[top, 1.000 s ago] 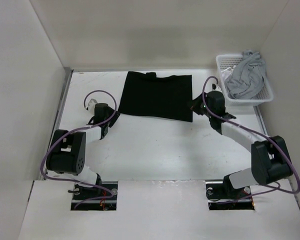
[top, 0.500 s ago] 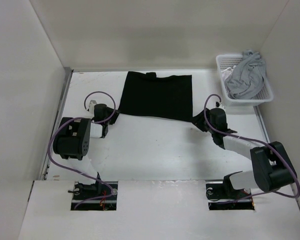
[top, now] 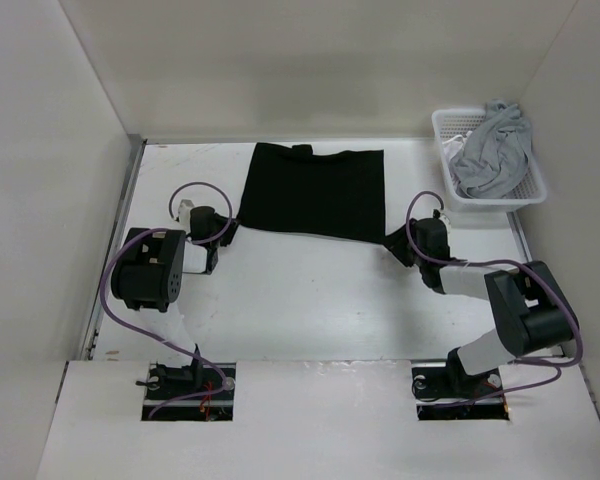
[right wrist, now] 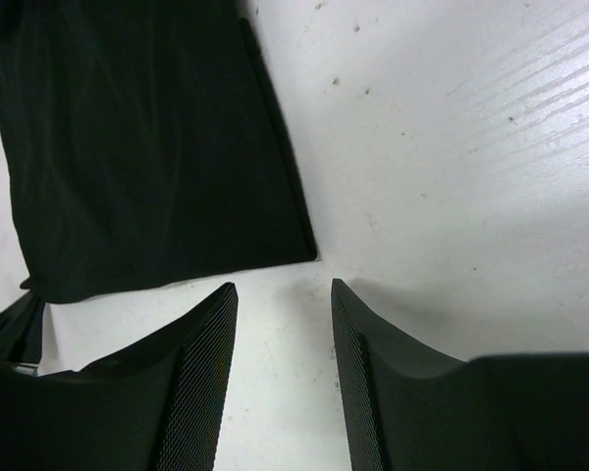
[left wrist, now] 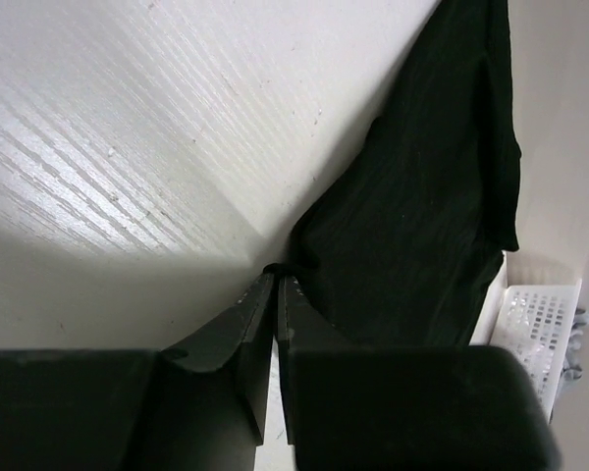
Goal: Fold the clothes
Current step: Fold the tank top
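My right gripper moves down next and eases onto the shirt's near corner [top: 383,241] [right wrist: 309,253] on the basket side, since its open fingers stand just short of the cloth.
The clothes are one black shirt [top: 315,190], lying folded flat toward the back of the table [top: 310,290]. My left gripper [top: 227,232] is at its near left corner. In the left wrist view the jaws [left wrist: 276,277] are shut, pinching the tip of the shirt [left wrist: 422,216] corner. My right gripper [top: 393,243] sits just off the near right corner. In the right wrist view it [right wrist: 285,289] stands open over bare table, with the shirt [right wrist: 147,147] corner a little ahead of the fingertips and not touching them.
A white basket [top: 442,124] holding a light grey garment [top: 495,150] stands at the back right, and its edge also shows as the basket [left wrist: 530,324] in the left wrist view. White walls close the table on the left, back and right.
My right gripper has opened, let go of the shirt's right edge and drawn back toward me. My left gripper has closed on the near left corner.
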You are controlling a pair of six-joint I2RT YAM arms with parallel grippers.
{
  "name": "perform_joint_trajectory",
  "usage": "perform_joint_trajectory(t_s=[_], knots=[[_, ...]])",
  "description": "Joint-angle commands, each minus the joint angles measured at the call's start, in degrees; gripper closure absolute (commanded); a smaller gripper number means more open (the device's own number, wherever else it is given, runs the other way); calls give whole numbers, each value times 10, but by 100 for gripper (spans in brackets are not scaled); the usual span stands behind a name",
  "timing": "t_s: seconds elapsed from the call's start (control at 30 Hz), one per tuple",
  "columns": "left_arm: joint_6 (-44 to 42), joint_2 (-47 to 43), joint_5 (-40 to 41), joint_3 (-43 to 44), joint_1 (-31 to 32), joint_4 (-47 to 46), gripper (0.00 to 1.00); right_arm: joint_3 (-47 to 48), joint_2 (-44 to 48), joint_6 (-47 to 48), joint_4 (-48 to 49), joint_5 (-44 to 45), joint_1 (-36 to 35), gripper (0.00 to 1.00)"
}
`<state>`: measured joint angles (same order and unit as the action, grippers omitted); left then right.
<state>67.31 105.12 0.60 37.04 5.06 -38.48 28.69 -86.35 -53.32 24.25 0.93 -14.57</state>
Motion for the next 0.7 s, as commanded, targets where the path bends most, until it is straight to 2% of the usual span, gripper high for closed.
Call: perform_joint_trajectory(t_s=[0.0, 0.17, 0.47, 0.53, 0.67], knots=[[1, -4, 11, 0, -5, -13, 98, 22, -8, -10, 5, 14, 4, 53], [5, -16, 11, -12, -11, -16, 100, 31, -7, -30, -20, 43, -1, 55], [23, -32, -2, -50, -19, -44, 100, 62, -55, -67, -25, 46, -23, 67], [23, -38, -4, -57, -20, -44, 100, 65, -63, -75, -22, 51, -23, 72], [23, -55, -5, -64, -21, -44, 100, 73, -83, -86, -16, 63, -30, 88]])
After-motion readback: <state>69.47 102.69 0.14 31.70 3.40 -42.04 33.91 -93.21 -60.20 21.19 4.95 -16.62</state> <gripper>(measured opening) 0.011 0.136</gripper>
